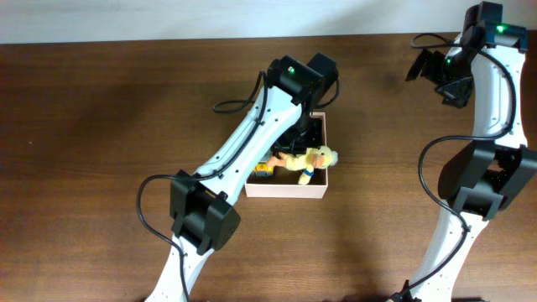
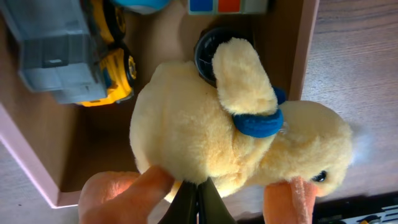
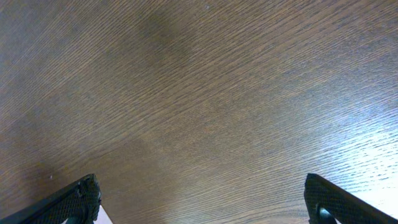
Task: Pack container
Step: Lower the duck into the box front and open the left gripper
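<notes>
My left gripper moves toward the truck next, then down to release the duck's fur, since the duck's head overhangs the container's side.
The container (image 1: 285, 191) is a shallow square box, white outside and tan inside, at the table's middle. In the left wrist view its tan wall (image 2: 303, 56) runs down the right. A yellow plush duck (image 1: 312, 158) with orange feet and a blue band hangs from my left gripper over the box, its head over the right wall; it fills the left wrist view (image 2: 205, 124). My left gripper (image 2: 199, 193) is over the box, its jaws pressed together into the duck's underside fur. My right gripper (image 3: 202, 199) is open and empty above bare table at the far right (image 1: 436, 71).
Inside the box are a grey and yellow toy truck (image 2: 74, 56), a dark round wheel-like item (image 2: 206, 50), a grey piece with blue and red squares (image 2: 227, 6) and a blue item (image 2: 140, 4). The left arm (image 1: 243, 159) crosses the box's left side.
</notes>
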Controlling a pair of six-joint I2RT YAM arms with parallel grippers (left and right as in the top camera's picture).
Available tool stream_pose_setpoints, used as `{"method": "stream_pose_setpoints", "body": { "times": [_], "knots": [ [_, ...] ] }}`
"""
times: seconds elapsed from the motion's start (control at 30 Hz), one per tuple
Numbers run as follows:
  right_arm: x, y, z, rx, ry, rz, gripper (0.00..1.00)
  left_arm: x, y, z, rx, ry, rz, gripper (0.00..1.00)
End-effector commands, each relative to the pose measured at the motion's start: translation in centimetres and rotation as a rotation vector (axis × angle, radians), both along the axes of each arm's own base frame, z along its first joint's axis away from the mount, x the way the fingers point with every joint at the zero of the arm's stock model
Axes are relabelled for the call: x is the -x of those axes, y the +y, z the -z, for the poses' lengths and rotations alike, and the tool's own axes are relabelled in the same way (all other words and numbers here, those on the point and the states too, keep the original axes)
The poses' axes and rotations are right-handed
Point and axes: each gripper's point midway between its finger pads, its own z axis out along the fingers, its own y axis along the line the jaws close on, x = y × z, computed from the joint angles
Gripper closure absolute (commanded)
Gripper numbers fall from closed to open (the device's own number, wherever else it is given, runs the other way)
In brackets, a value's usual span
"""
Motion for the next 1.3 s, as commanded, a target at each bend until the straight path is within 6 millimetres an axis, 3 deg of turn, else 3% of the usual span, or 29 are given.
{"method": "stream_pose_setpoints", "body": {
  "times": [0.0,0.63,1.27],
  "knots": [
    [0.1,0.2,-1.1,-0.006,-0.023,-0.002,0.01,0.4,-0.4,0.2,0.017,0.036,-0.035,0.98],
    [0.1,0.2,-1.1,-0.006,-0.023,-0.002,0.01,-0.3,1.7,0.7,-0.078,0.009,-0.092,0.98],
    [0.1,0.2,-1.1,-0.006,-0.023,-0.002,0.01,1.0,3.1,3.7,-0.162,0.083,-0.086,0.98]
  ]
}}
